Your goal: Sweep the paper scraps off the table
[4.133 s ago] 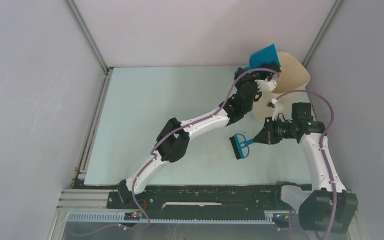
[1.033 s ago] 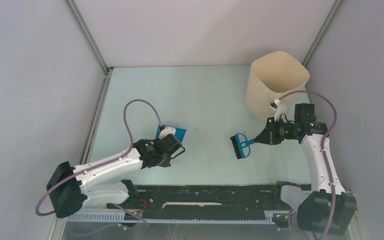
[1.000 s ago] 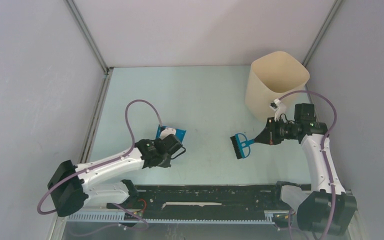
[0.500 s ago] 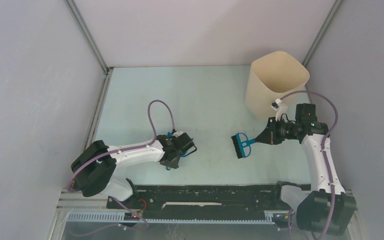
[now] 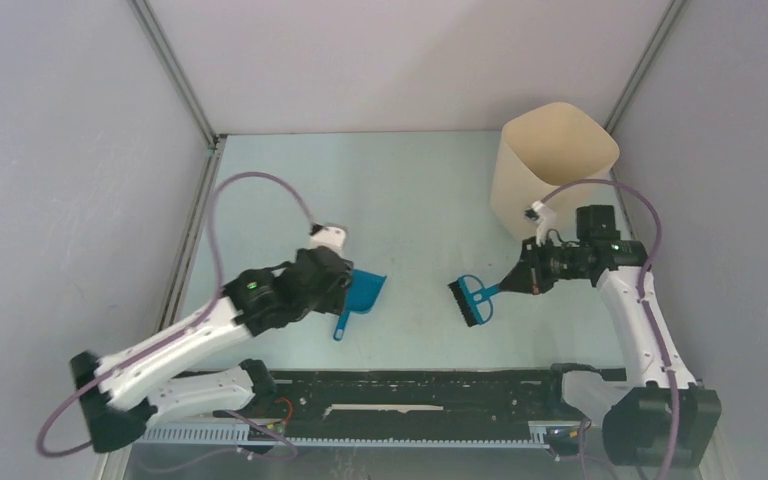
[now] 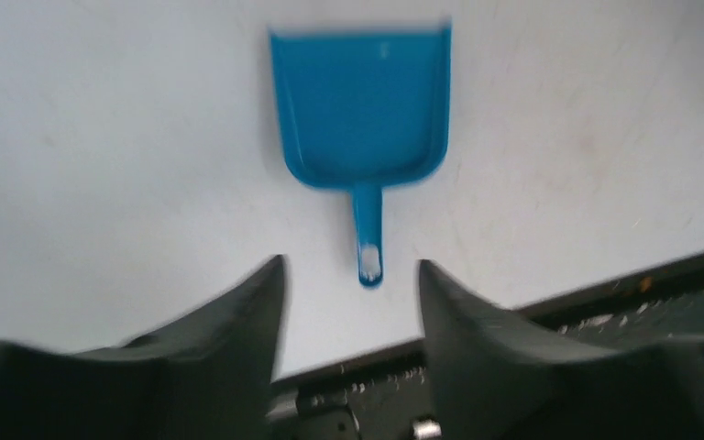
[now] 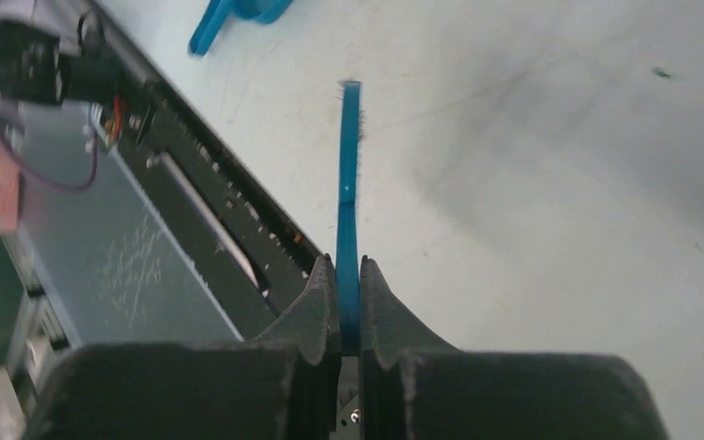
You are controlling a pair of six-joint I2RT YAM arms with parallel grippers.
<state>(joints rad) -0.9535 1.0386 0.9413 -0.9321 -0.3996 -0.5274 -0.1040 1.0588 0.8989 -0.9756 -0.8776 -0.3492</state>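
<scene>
My right gripper holds the brush (image 5: 468, 300) and will carry it toward the dustpan (image 5: 365, 291), bristles turned to the black bar, then down onto the empty table beside the dustpan.
The blue dustpan (image 5: 365, 291) lies flat on the pale green table (image 5: 410, 190), its handle pointing at the near edge. My left gripper (image 5: 332, 292) hangs open above the handle end, apart from it. In the left wrist view the dustpan (image 6: 359, 105) is empty and sits beyond my left gripper (image 6: 351, 266). My right gripper (image 5: 511, 283) is shut on the handle of the small blue brush (image 5: 468, 300), whose bristle head is over the table's middle. The right wrist view shows the brush (image 7: 349, 197) edge-on, pinched in my right gripper (image 7: 348, 266). The paper scraps are out of view.
A tall beige bin (image 5: 555, 165) stands at the back right, just behind the right arm. The black rail (image 5: 400, 385) runs along the near edge. A tiny dark speck (image 7: 662, 72) lies on the table in the right wrist view.
My left gripper has opened and let go of the dustpan, which now lies flat, and the arm has lifted back. The right arm has carried the brush slightly left.
</scene>
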